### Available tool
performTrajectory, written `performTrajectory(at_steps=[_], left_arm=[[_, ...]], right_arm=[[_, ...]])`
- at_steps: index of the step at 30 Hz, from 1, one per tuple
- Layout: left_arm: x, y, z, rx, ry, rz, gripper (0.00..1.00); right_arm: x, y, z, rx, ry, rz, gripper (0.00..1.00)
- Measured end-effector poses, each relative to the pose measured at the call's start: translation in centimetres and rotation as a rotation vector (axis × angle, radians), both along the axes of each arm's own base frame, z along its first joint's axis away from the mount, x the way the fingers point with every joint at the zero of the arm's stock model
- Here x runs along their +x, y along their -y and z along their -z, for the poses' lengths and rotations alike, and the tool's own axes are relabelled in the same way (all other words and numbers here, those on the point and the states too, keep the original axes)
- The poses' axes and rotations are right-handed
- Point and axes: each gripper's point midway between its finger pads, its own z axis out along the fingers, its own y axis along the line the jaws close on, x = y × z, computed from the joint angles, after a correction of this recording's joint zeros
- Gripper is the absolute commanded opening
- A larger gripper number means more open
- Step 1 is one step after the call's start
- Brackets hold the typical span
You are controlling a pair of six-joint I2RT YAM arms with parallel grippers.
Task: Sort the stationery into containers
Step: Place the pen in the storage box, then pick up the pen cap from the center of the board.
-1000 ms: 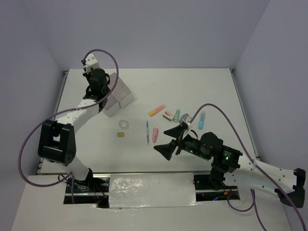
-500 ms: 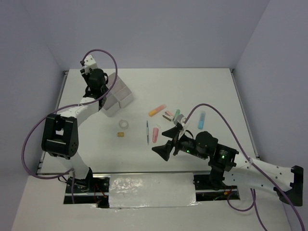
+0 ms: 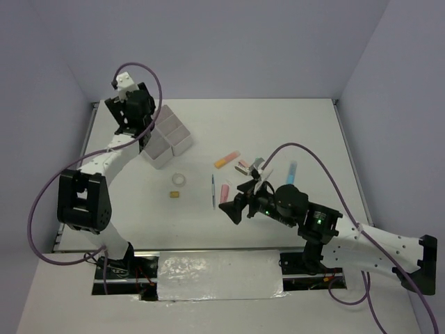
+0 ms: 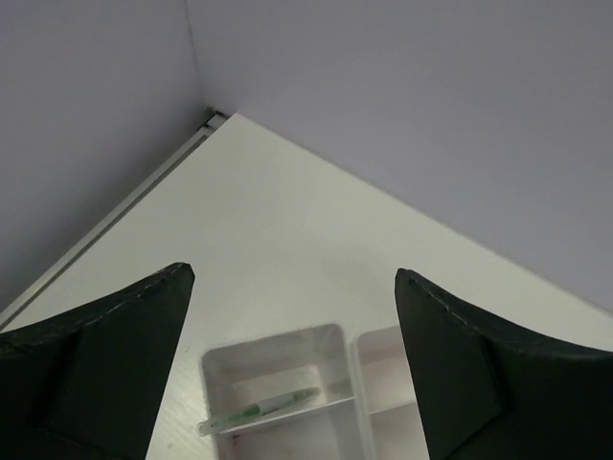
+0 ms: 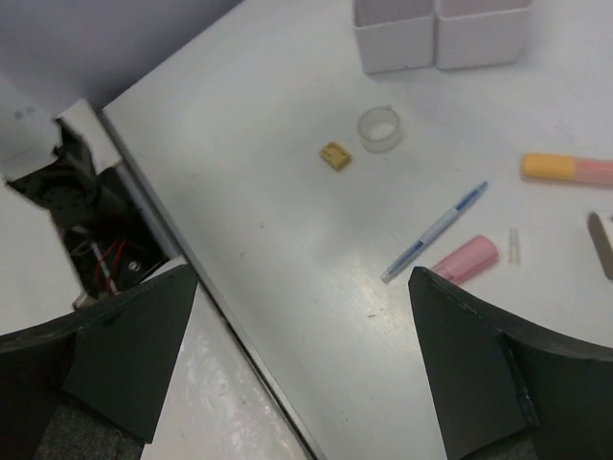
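My open right gripper should move outward and down to close around the small clear pen cap (image 5: pixel 514 245), because the cap still lies beside the pink marker (image 5: pixel 465 259), outside the containers.
The white containers (image 3: pixel 169 137) stand at the far left of the table. My left gripper (image 4: pixel 292 273) hangs open above them (image 4: pixel 335 337), holding nothing; from above it shows at the block's far-left side (image 3: pixel 136 111). A thin green-and-clear pen (image 4: pixel 259 411) lies in one compartment. My right gripper (image 5: pixel 302 276) is open and empty over bare table near the front edge, just short of a blue pen (image 5: pixel 436 232) and a pink marker (image 5: pixel 465 259). A tape ring (image 5: pixel 379 128), a tan eraser (image 5: pixel 334 155) and an orange marker (image 5: pixel 565 169) lie farther off.
A light blue marker (image 3: pixel 292 172) and a pink-and-white stapler (image 3: pixel 243 165) lie beyond the right gripper (image 3: pixel 238 200). The table's front edge and a foil-covered strip (image 3: pixel 219 275) run beside the arm bases. Walls enclose the table on three sides.
My left gripper has gone from shut to open and drawn back toward the far-left corner. The right gripper has shifted slightly left, staying open.
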Motion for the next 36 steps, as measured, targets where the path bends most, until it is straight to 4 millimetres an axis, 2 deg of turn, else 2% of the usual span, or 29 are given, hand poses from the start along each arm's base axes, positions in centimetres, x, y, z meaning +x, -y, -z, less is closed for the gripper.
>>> performTrajectory(at_steps=[1, 3, 6, 8, 9, 11, 13, 14, 15, 18, 20, 22, 24, 26, 28, 30, 33, 36], left_arm=[[0.0, 0.2, -1.0, -0.018, 0.0, 0.003, 0.99], [0.3, 0.8, -4.7, -0.068, 0.027, 0.022, 1.0], [0.3, 2.4, -12.1, -0.16, 0.106, 0.112, 0.99], [-1.0, 3.7, -15.8, -0.22, 0.125, 0.196, 0.99], [-2.0, 4.3, -17.1, -0.24, 0.128, 0.236, 0.99], [-4.8, 5.8, -17.9, -0.297, 0.105, 0.334, 0.99], [-7.5, 7.2, -16.6, -0.336, 0.051, 0.41, 0.99], [-9.0, 8.2, -15.2, -0.352, 0.011, 0.448, 0.99], [-10.3, 9.1, -13.6, -0.365, -0.04, 0.478, 0.99], [-14.1, 14.1, -7.6, -0.379, -0.216, 0.598, 0.99], [-16.8, 16.9, -3.5, -0.364, -0.342, 0.672, 0.99], [-19.3, 18.1, -0.1, -0.347, -0.443, 0.715, 0.99], [-21.5, 17.5, 2.2, -0.335, -0.509, 0.719, 0.99], [-23.4, 16.4, 3.0, -0.328, -0.527, 0.721, 0.99], [-24.6, 15.9, 2.5, -0.324, -0.501, 0.743, 0.99], [-25.5, 15.7, 1.7, -0.308, -0.471, 0.79, 0.99], [-26.5, 15.5, 1.2, -0.277, -0.446, 0.842, 0.99], [-27.1, 15.0, 2.0, -0.245, -0.445, 0.852, 0.99]], right_arm=[[0.6, 0.1, -0.3, -0.009, -0.013, 0.034, 1.0], [2.1, 0.2, -0.5, -0.034, -0.053, 0.112, 1.0], [5.1, 1.0, -0.1, -0.072, -0.144, 0.256, 1.0], [6.6, 1.5, 1.1, -0.099, -0.213, 0.331, 1.0], [7.1, 1.9, 1.9, -0.116, -0.245, 0.362, 1.0], [7.7, 2.6, 3.7, -0.16, -0.312, 0.425, 0.99], [7.9, 3.2, 5.2, -0.201, -0.362, 0.467, 0.97], [7.9, 3.5, 5.9, -0.219, -0.382, 0.481, 0.95], [8.1, 3.9, 6.3, -0.233, -0.396, 0.496, 0.92], [8.8, 4.6, 6.7, -0.248, -0.409, 0.498, 0.73], [9.5, 4.8, 6.9, -0.273, -0.4, 0.475, 0.69], [10.3, 4.8, 7.1, -0.318, -0.387, 0.462, 0.67], [11.3, 3.9, 7.1, -0.367, -0.368, 0.43, 0.68], [12.3, 3.2, 7.6, -0.425, -0.36, 0.397, 0.67], [13.5, 2.5, 8.3, -0.481, -0.362, 0.368, 0.64], [14.9, 2.2, 9.3, -0.538, -0.379, 0.356, 0.55], [17.2, 1.5, 11.5, -0.623, -0.409, 0.348, 0.49], [18.6, 1.2, 14.2, -0.705, -0.443, 0.34, 0.49]])
